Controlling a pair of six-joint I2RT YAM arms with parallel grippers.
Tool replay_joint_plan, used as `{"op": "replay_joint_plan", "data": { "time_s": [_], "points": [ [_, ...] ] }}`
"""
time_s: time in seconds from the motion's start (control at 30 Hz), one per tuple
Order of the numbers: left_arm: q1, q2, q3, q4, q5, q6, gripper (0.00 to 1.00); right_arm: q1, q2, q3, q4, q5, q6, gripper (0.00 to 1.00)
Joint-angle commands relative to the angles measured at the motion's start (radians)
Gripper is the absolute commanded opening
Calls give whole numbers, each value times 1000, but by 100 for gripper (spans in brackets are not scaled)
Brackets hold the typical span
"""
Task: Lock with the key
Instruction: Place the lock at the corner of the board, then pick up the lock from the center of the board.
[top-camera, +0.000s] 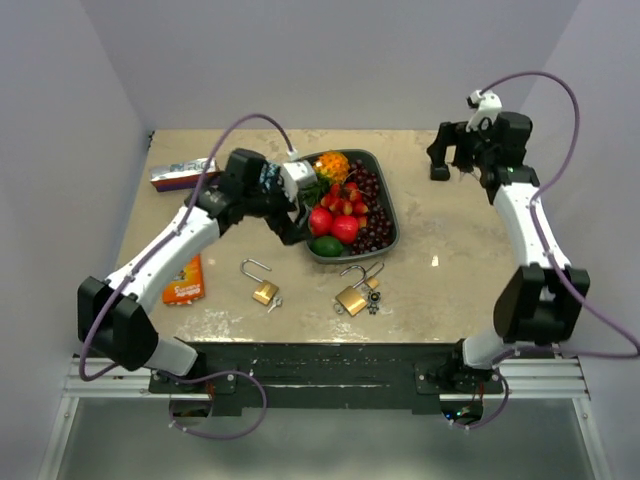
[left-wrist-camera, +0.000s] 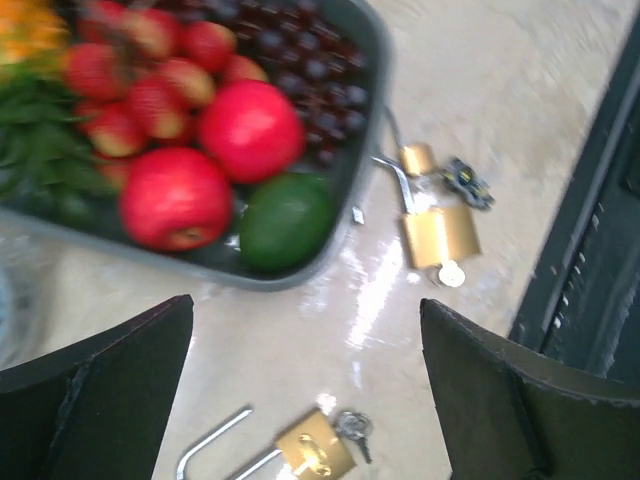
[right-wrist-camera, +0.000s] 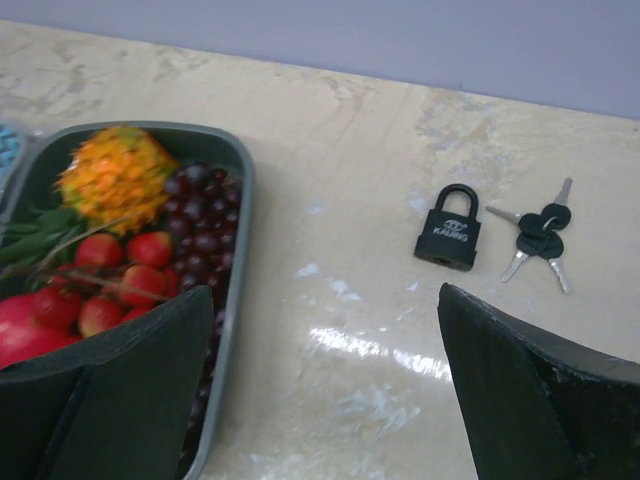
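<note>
I can see that the front-centre padlock's shackle is open, so I will move my left gripper back, to the right in the top view, and down onto that padlock's brass body (top-camera: 350, 301) (left-wrist-camera: 442, 237).
A brass padlock (top-camera: 265, 292) with its shackle open lies on the table front left, with a small key (top-camera: 274, 302) beside it. It also shows in the left wrist view (left-wrist-camera: 313, 450), as does the key (left-wrist-camera: 352, 425). A second open brass padlock (top-camera: 350, 300) lies front centre beside a smaller one (top-camera: 372, 282) and a small grey toy figure on a key ring (top-camera: 374, 303). A black padlock (right-wrist-camera: 448, 230), shackle shut, and a bunch of keys (right-wrist-camera: 540, 240) lie on the table in the right wrist view. My left gripper (top-camera: 295, 225) (left-wrist-camera: 305, 302) is open and empty above the table. My right gripper (top-camera: 455, 150) (right-wrist-camera: 325, 292) is open, empty and raised.
A grey tray (top-camera: 393, 215) of apples, cherries, strawberries and an avocado stands mid-table; its rim (left-wrist-camera: 375, 90) is close to my left gripper. An orange packet (top-camera: 183, 280) lies front left. A foil packet (top-camera: 180, 175) lies back left.
</note>
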Motion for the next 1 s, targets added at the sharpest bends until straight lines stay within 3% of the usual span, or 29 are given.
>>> {"op": "replay_joint_plan", "data": {
  "time_s": [0.0, 0.23, 0.43, 0.6, 0.97],
  "points": [
    [-173, -70, -105, 48, -100, 77, 99, -4, -169, -176, -82, -60, 29, 97],
    [-412, -30, -300, 210, -280, -40, 99, -5, -404, -359, -147, -9, 96, 99],
    [-541, 89, -302, 308, -416, -176, 99, -6, -484, -377, -217, 62, 151, 99],
    [-601, 229, -236, 310, -533, -293, 99, -6, -539, -383, -242, 91, 181, 99],
    [-658, 387, -157, 333, -565, -376, 99, -6, -580, -379, -274, 125, 161, 99]
  ]
}}
